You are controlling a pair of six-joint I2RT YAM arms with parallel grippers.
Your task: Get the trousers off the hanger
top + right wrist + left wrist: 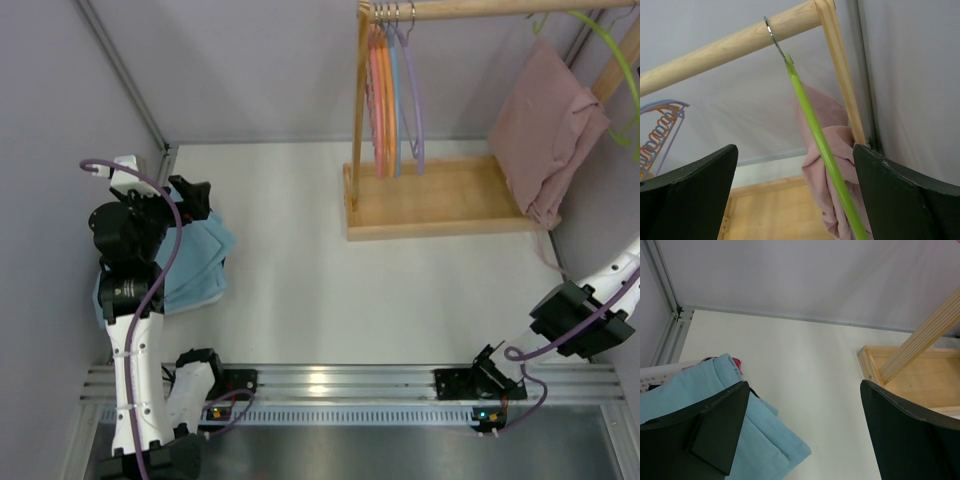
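Note:
I should move my right gripper outward next, onto the bare near arm of the green hanger (625, 75) (815, 130) below its hook, because that part of the hanger is outward of my open fingers.
Pink trousers (545, 130) hang folded over a green hanger (625, 75) at the right end of the wooden rod (470, 10). In the right wrist view the green hanger (815, 130) runs down from its hook on the rod (715, 50), with the trousers (835, 112) behind it. My right gripper (794, 147) is open and empty below them, not touching, with the hanger seen between its fingers. My left gripper (190, 195) is open and empty at the far left, above folded light blue cloth (195, 265); it also shows in the left wrist view (804, 382).
The wooden rack base (430, 200) stands at the back. Orange, pink, blue and purple bare hangers (395, 90) hang at the rod's left end. The light blue cloth (700, 390) lies over a white basket (655, 377). Grey walls close in on the left and right.

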